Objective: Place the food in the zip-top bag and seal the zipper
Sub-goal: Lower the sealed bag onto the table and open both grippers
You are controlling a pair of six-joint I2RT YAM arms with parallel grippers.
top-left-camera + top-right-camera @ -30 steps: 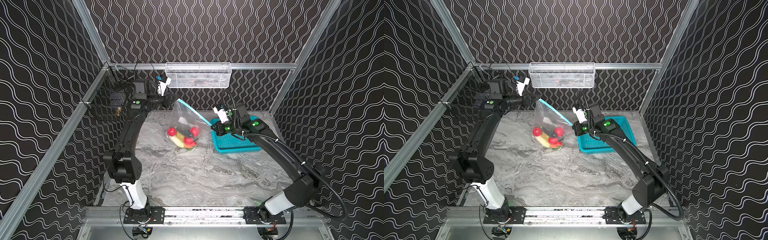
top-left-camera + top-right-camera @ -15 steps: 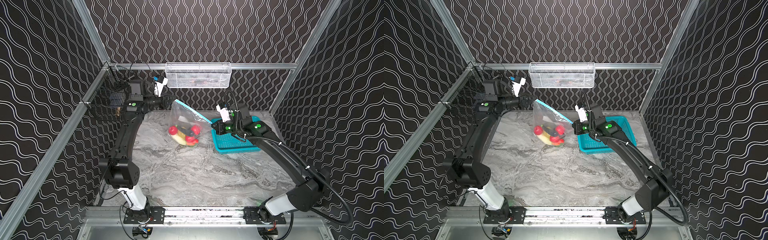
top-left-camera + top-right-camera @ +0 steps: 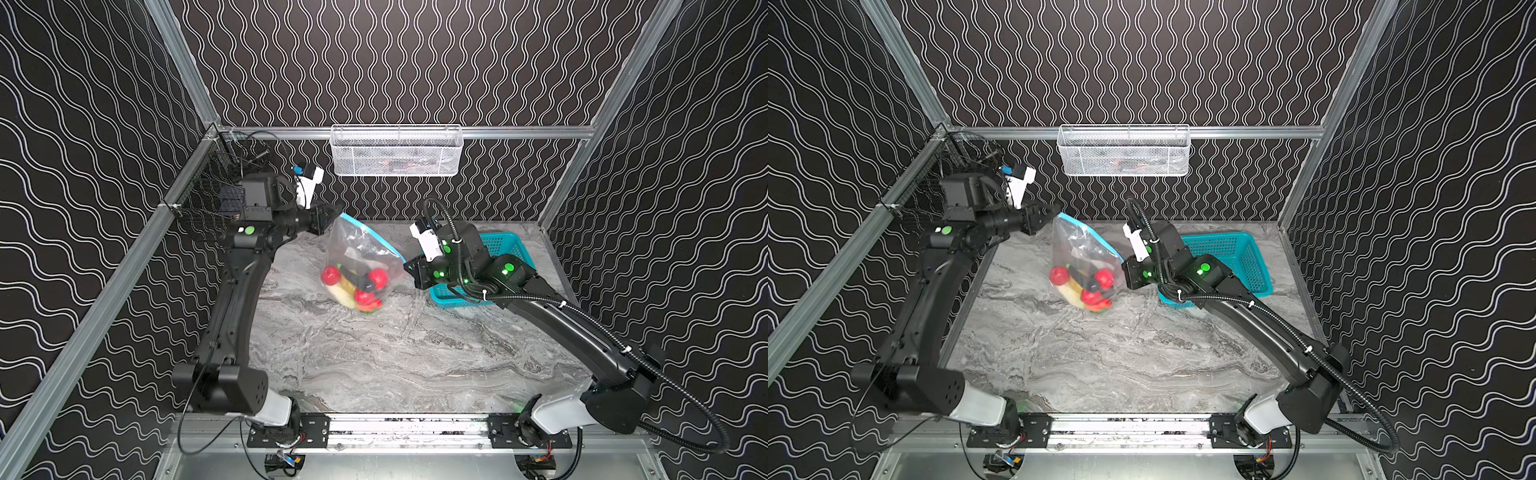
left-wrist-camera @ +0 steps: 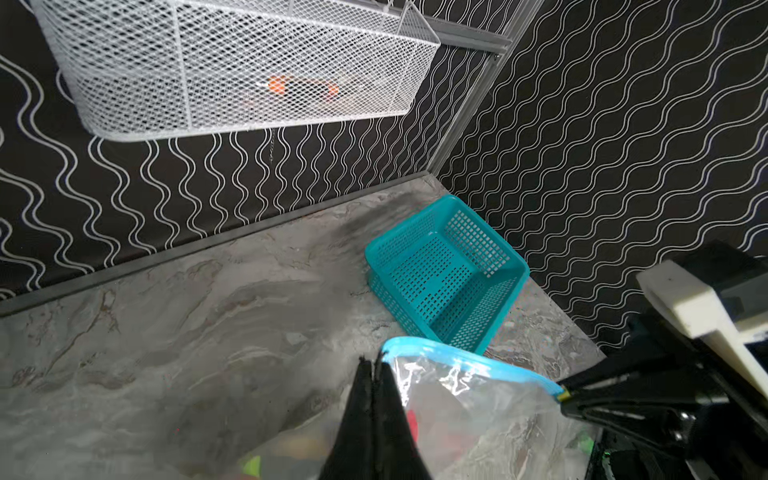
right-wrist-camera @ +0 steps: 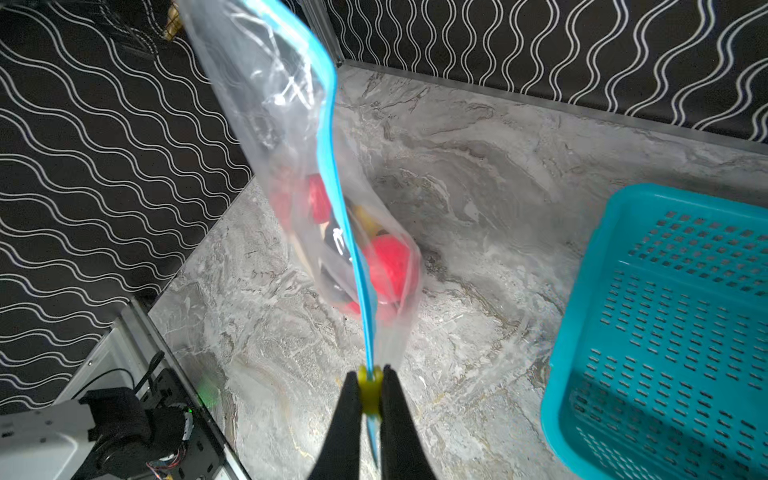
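My left gripper should next lower the zipper's end onto the bare tabletop below and let go, because the yellow tab [image 5: 370, 392] is at the zipper's other end.
The clear zip-top bag [image 3: 357, 249] hangs stretched between both grippers, and both top views show the food [image 3: 357, 284] piled at its bottom: red fruits, a yellow piece and dark pieces [image 3: 1086, 284]. My left gripper [image 3: 334, 216] is shut on the bag's upper corner [image 4: 384, 359]. The light-blue zipper [image 4: 469, 359] runs from there down to the yellow slider tab [image 5: 370, 392]. On that tab my right gripper [image 5: 370, 386] is shut, just right of the bag in the top views [image 3: 1123, 268]. Whether the bag's bottom touches the table I cannot tell.
A teal perforated basket [image 3: 505, 245] stands empty at the back right, partly under my right arm. A white mesh basket [image 3: 397, 151] hangs on the back wall above the bag. A black wire basket [image 3: 212, 187] sits at the left wall.
My right gripper has moved left with the slider tab. The left arm has swung leftwards and its gripper has risen a little. The bag with the food hangs slightly higher.
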